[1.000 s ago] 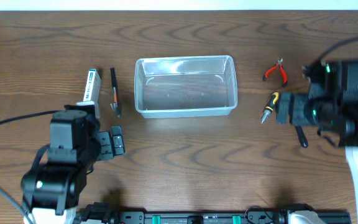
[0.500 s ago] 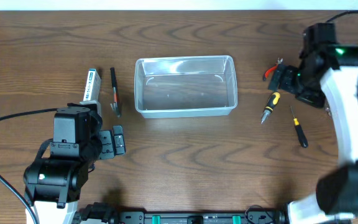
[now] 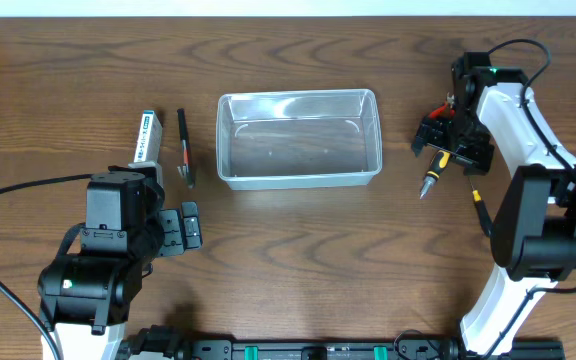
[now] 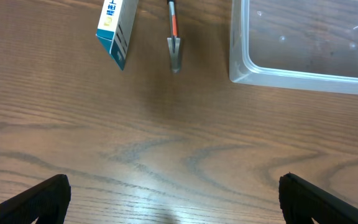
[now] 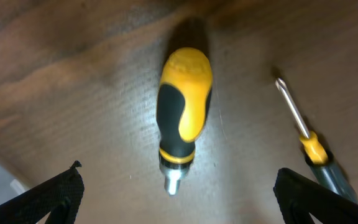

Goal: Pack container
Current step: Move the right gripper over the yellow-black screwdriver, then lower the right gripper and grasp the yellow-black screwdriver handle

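Observation:
I should lower my open right gripper over the yellow-and-black screwdriver handle (image 3: 433,172) (image 5: 184,106), with one finger on each side, because the bare wood along both its sides gives my fingers room.
The clear plastic container (image 3: 299,137) stands empty at the middle of the table; its near left corner (image 4: 247,68) shows in the left wrist view. My right gripper (image 3: 452,145) hovers open above a yellow-and-black screwdriver handle (image 3: 433,172). In the right wrist view the handle (image 5: 184,106) lies on the wood ahead of the gripper (image 5: 179,199), its metal tip pointing back between the wide-apart fingers, untouched. My left gripper (image 3: 188,228) is open over bare wood, nearer than the container's left end; it (image 4: 179,205) holds nothing.
A blue-and-white box (image 3: 147,137) and a thin black-and-orange tool (image 3: 184,148) lie left of the container. Red pliers (image 3: 436,113) sit partly under the right arm. A thin screwdriver (image 5: 303,137) lies right of the yellow handle.
The right arm has swung from the table's right side up and leftward, ending over the yellow-and-black handle. The left arm has barely moved. Both grippers have stayed open.

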### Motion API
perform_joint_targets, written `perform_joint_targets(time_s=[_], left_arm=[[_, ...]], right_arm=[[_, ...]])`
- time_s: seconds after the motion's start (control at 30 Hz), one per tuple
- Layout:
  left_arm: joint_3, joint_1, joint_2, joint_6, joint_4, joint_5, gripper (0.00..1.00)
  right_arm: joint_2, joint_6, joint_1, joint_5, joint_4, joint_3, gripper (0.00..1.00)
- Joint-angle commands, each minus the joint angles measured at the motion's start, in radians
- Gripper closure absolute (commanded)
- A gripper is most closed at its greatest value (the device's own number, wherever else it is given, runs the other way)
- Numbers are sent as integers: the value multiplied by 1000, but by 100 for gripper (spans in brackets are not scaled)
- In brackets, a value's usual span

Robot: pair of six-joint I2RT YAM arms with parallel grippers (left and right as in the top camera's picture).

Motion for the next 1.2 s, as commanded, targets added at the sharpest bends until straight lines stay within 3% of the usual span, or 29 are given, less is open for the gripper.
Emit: perform_joint_targets(time_s=[0.0,0.6,1.17], left_arm=[[16,4,-2,-4,-3,-11,2],[16,4,-2,-4,5,-12,2],[16,4,-2,-4,5,-12,2]], right_arm=[[35,4,-6,10,27,7,1],[89,-64,-5,-36,161,-49,1],[89,-75,-6,-92,285,-212,2]])
